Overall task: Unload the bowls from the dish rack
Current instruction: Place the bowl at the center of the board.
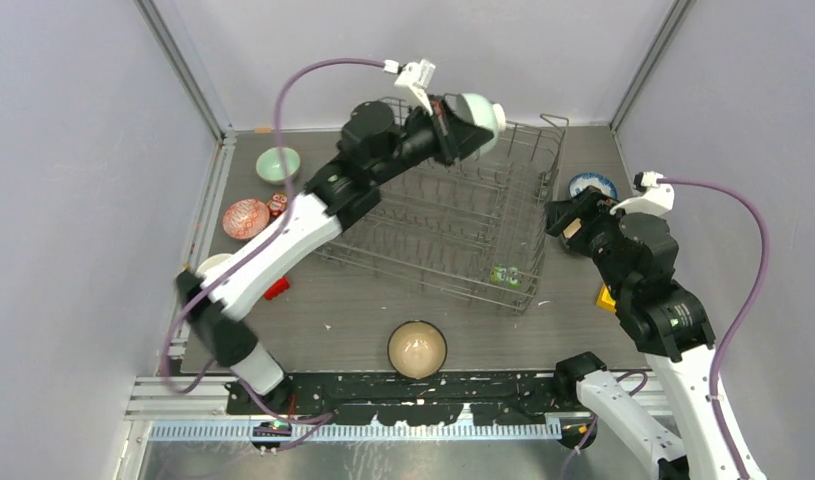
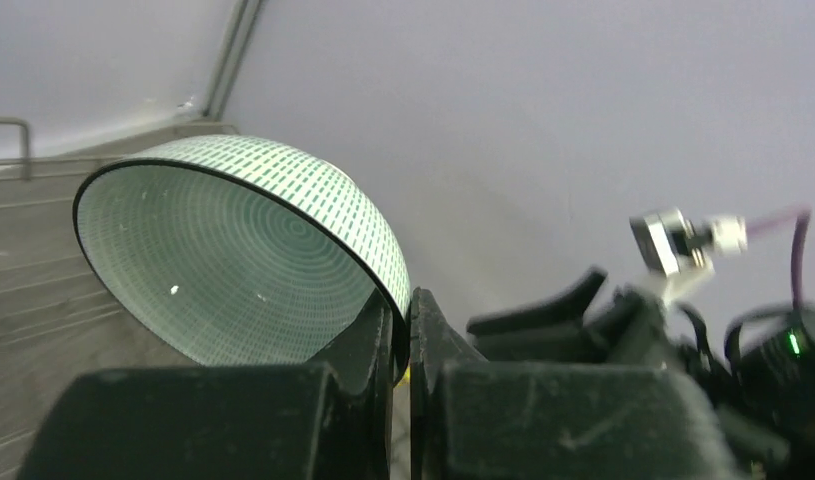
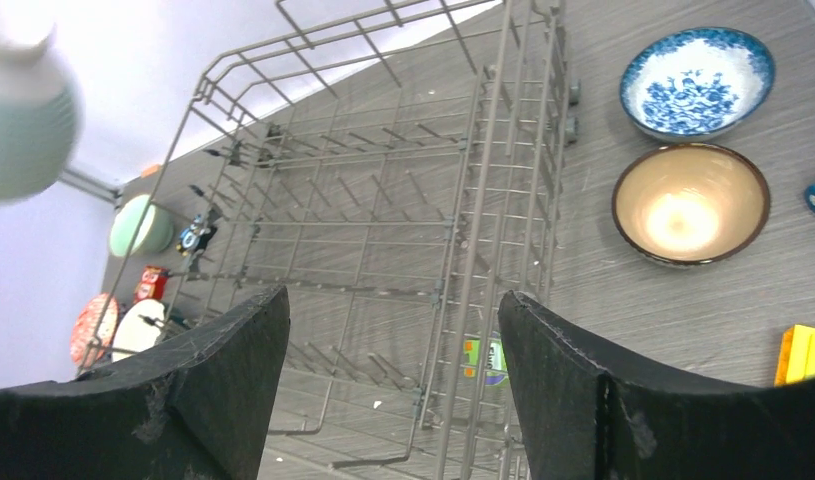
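The white-teal bowl should go back past the rack (image 1: 443, 230) and down next, and my left gripper should release it where the tabletop (image 1: 345, 347) beside the near tan bowl is bare.
The grey wire dish rack (image 1: 443, 230) stands mid-table; I see no bowl on its tines. My left gripper (image 1: 453, 125) is shut on the rim of a white-teal bowl (image 1: 480, 115), held high over the rack's far edge. In the left wrist view the fingers (image 2: 383, 335) pinch that bowl's (image 2: 233, 260) rim. My right gripper (image 1: 560, 222) is open and empty at the rack's right side; in its wrist view it (image 3: 393, 300) is above the rack (image 3: 383, 220). Mint green (image 1: 278, 164), pink-red (image 1: 246, 218), tan (image 1: 417, 348) and blue-white (image 1: 592, 185) bowls sit on the table.
A second tan bowl (image 3: 689, 203) sits beside the blue-white bowl (image 3: 697, 80), under my right arm. A green owl figure (image 1: 503, 275) is at the rack's near right corner. A red block (image 1: 276, 205) lies left, a yellow block (image 1: 605, 297) right.
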